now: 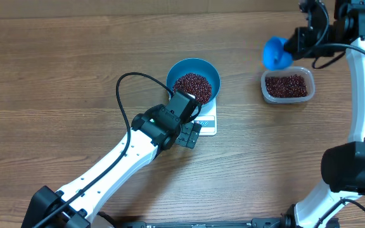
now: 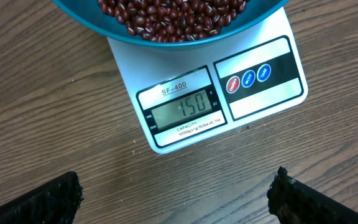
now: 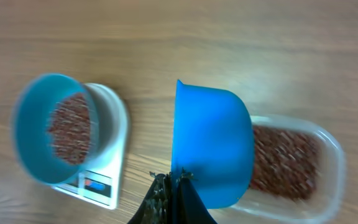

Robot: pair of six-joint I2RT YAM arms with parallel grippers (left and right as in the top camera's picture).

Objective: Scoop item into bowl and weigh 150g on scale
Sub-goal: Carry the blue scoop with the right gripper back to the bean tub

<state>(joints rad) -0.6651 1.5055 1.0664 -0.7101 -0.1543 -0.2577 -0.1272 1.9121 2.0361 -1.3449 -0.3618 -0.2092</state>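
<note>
I will next lower my right gripper to the right in its wrist view to let go of the scoop (image 3: 213,146), because the tub's beans lie below there and the target weight shows.
The deep blue bowl (image 1: 203,68) stands on the white scale (image 1: 208,125) and holds a heap of red-brown beans (image 1: 192,85). In the left wrist view the bowl (image 2: 117,32) with its beans (image 2: 173,12) overhangs the scale (image 2: 260,102), whose display reads 150. My left gripper (image 2: 176,196) hovers open over bare wood just in front of the scale, nothing between its fingers (image 2: 48,199). From overhead the left gripper (image 1: 184,123) sits at the scale's front left. My right gripper (image 3: 171,180) is shut on the edge of a small blue scoop (image 3: 213,146), raised near the tub.
A clear plastic tub (image 1: 288,85) of beans stands at the right, below the scoop (image 1: 275,53) and the right gripper (image 1: 294,43). In the blurred right wrist view, the tub (image 3: 328,155) lies right of the scoop, with the bowl (image 3: 27,124) and scale (image 3: 110,130) left.
</note>
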